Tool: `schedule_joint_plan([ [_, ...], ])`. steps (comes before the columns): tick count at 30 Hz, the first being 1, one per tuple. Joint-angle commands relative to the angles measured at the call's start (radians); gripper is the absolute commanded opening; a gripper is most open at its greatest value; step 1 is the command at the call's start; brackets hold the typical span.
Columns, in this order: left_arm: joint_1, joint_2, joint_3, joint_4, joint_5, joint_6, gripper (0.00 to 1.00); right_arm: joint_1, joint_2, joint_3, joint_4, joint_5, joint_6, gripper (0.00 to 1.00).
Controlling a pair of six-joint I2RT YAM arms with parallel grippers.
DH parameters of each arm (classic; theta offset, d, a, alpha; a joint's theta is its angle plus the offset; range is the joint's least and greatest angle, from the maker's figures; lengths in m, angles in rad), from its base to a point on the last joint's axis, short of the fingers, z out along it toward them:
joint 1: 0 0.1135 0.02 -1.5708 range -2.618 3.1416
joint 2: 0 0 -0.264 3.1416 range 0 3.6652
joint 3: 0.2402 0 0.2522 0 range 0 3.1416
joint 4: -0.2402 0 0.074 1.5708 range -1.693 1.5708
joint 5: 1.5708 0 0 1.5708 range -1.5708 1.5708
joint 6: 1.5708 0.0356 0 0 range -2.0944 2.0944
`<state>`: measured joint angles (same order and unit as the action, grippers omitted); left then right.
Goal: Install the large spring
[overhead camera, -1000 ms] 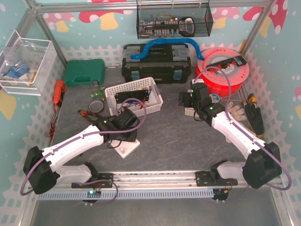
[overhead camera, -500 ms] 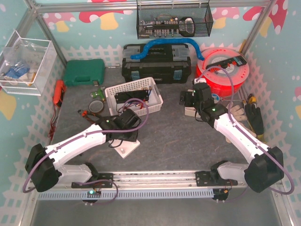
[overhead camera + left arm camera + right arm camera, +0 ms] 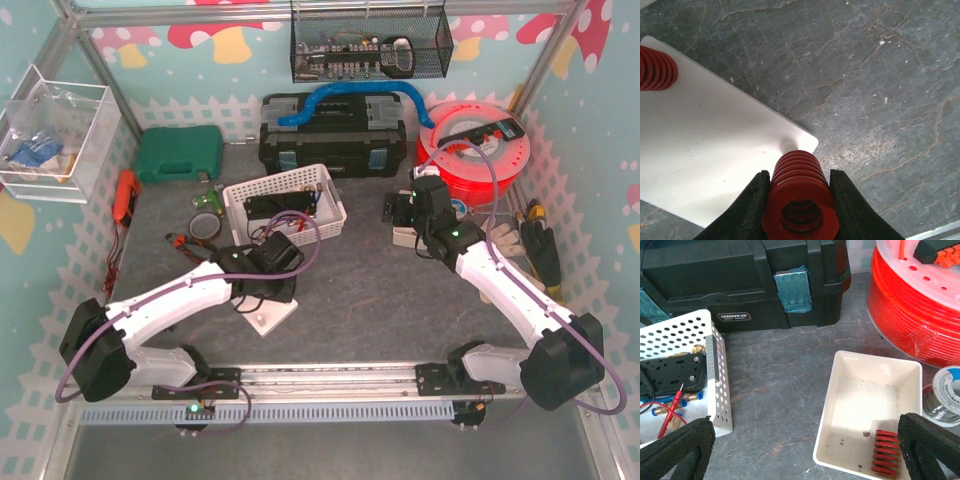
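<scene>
The right gripper shifts toward the right in the wrist view next and lowers its open fingers around the coils of the red spring (image 3: 886, 454), which lies below it.
My left gripper (image 3: 799, 200) is shut on a large red coil spring (image 3: 799, 187), held end-on over the corner of a white flat plate (image 3: 705, 150) on the table. Another red spring (image 3: 656, 68) stands at the plate's far left edge. In the top view the left gripper (image 3: 270, 285) sits over the white plate (image 3: 266, 318). My right gripper (image 3: 805, 450) is open and empty above the table near a small white tray (image 3: 865, 405) that holds a red spring (image 3: 885, 451) of the same size. In the top view the right gripper (image 3: 408, 222) hovers at that tray.
A white perforated basket (image 3: 282, 205) with parts stands behind the left gripper. A black toolbox (image 3: 332, 135), a green case (image 3: 178, 152) and an orange filament spool (image 3: 478, 150) line the back. A solder reel (image 3: 945, 400) lies beside the tray. Gloves and tools (image 3: 530, 240) lie at right.
The left arm has shifted slightly right and forward over the plate with the spring. The right arm has barely moved.
</scene>
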<state>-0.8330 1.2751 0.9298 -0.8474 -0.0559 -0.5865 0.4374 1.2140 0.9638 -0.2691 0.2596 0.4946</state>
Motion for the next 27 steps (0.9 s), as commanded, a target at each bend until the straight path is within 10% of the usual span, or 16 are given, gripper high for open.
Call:
schedule_joint_plan([
  [1,-0.008,0.032,0.001,0.014,0.0,0.023,0.16,-0.009,-0.022,-0.005,-0.021,0.017,-0.01,0.99],
  [27,0.008,0.025,0.199,-0.011,-0.018,0.0,0.54,-0.107,0.13,0.13,-0.298,-0.076,0.172,0.91],
])
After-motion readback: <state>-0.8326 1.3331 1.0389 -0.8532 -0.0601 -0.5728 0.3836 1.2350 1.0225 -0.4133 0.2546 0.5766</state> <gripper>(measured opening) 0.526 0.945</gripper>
